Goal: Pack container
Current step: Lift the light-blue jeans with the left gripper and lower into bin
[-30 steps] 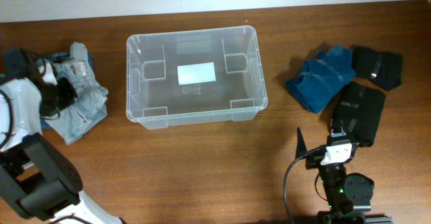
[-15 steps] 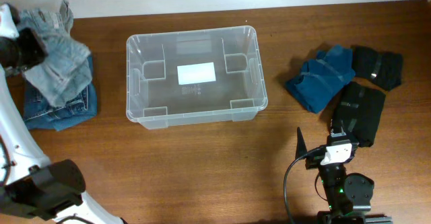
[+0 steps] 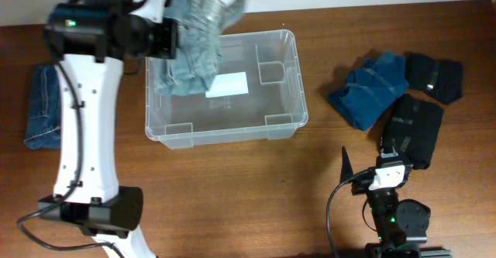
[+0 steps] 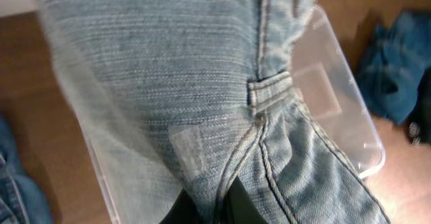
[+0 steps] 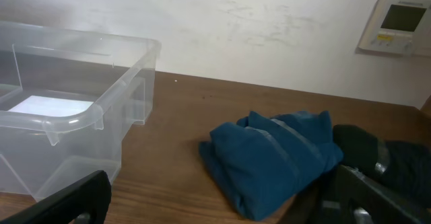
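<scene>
The light blue jeans already hang over the open container [image 3: 232,134], so my left gripper should lower toward the container's bottom beside the white label and release them.
The clear plastic container [image 3: 232,134] stands at the table's back centre, with a white label [image 3: 229,84] on its base. My left gripper [image 4: 215,207] is shut on a pair of light blue jeans [image 3: 194,33] and holds them over the container's back left part. The cloth hangs into the bin and hides the fingers from overhead. In the left wrist view the jeans [image 4: 202,83] fill the frame, with the container's rim [image 4: 343,109] behind. My right gripper [image 5: 222,204] is open and empty, low at the front right, facing the folded garments.
Dark blue jeans [image 3: 43,107] lie at the far left. A folded blue garment [image 3: 368,91] and black garments [image 3: 415,130] lie to the right of the container, just ahead of my right gripper. A thermostat [image 5: 397,23] hangs on the wall.
My left arm has swung from the far left to above the container, carrying the light blue jeans. The dark blue jeans stay behind on the table. The right arm has not moved.
</scene>
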Controlling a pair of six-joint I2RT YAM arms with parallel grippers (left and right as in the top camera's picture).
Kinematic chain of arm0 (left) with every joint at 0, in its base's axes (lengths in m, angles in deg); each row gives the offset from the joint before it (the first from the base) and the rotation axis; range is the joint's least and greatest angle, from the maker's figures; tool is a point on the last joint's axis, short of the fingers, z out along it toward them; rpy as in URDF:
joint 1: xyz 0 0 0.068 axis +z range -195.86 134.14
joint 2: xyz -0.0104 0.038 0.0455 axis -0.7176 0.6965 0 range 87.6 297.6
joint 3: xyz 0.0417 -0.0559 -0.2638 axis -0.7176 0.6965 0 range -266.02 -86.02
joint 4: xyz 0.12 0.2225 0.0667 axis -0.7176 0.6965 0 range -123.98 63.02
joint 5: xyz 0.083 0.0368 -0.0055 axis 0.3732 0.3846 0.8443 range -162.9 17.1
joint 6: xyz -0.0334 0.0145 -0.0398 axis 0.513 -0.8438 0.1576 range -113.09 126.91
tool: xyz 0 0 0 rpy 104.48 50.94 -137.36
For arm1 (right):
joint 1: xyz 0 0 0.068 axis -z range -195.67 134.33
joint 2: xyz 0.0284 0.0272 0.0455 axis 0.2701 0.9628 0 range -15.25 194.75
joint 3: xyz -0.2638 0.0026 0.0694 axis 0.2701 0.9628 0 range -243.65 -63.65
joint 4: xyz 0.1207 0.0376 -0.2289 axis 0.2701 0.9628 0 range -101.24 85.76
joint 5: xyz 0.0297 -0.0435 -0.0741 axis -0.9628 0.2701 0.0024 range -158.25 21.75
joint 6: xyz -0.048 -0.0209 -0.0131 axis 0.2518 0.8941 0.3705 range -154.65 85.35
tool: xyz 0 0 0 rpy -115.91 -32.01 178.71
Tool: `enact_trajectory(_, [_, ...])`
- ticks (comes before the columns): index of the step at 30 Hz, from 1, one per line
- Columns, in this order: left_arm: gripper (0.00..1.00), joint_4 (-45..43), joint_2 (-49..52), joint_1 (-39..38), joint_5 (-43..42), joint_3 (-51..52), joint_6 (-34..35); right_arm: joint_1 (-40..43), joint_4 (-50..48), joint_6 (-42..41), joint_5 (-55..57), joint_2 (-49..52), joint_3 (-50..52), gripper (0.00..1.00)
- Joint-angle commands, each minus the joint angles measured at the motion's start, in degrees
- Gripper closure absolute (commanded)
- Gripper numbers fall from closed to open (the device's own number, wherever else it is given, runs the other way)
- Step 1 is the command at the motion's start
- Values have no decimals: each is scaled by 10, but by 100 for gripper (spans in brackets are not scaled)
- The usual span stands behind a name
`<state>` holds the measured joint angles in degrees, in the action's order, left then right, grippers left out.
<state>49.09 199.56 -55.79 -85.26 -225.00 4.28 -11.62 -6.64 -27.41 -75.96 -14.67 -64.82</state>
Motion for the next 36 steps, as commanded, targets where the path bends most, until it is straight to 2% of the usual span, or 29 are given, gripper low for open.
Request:
enact_trajectory(1, [99, 17, -21, -24, 85, -11, 11, -3, 2, -6, 5, -4, 4, 2])
enact_trajectory(10, [99, 27, -14, -36, 94, 87, 50, -3, 2, -6, 5, -4, 4, 2])
enact_trajectory(17, [99, -56, -13, -36, 92, 193, 61, -3, 2, -6, 5, -4, 4, 1])
enact_trajectory(24, [99, -67, -11, -36, 92, 208, 61, -3, 2, -6, 5, -4, 4, 2])
enact_trajectory(25, [94, -67, -9, -36, 92, 208, 61, -3, 2, -6, 5, -4, 4, 2])
enact_trajectory(26, [83, -66, -9, -36, 92, 208, 61, -3, 2, -6, 5, -4, 4, 2])
enact_trajectory(27, [65, -63, -8, -36, 92, 208, 61, -3, 2, -6, 5, -4, 4, 1])
enact_trajectory(28, [54, -61, -7, -36, 92, 208, 61, -3, 2, -6, 5, -4, 4, 2])
enact_trajectory(29, [48, -59, -6, -36, 92, 208, 61, -3, 2, -6, 5, -4, 4, 2])
enact_trajectory(32, [34, -59, -2, -36, 92, 208, 60, -3, 2, -6, 5, -4, 4, 2])
enact_trajectory(36, [33, -62, 1, -36, 92, 208, 60, -3, 2, -6, 5, -4, 4, 2])
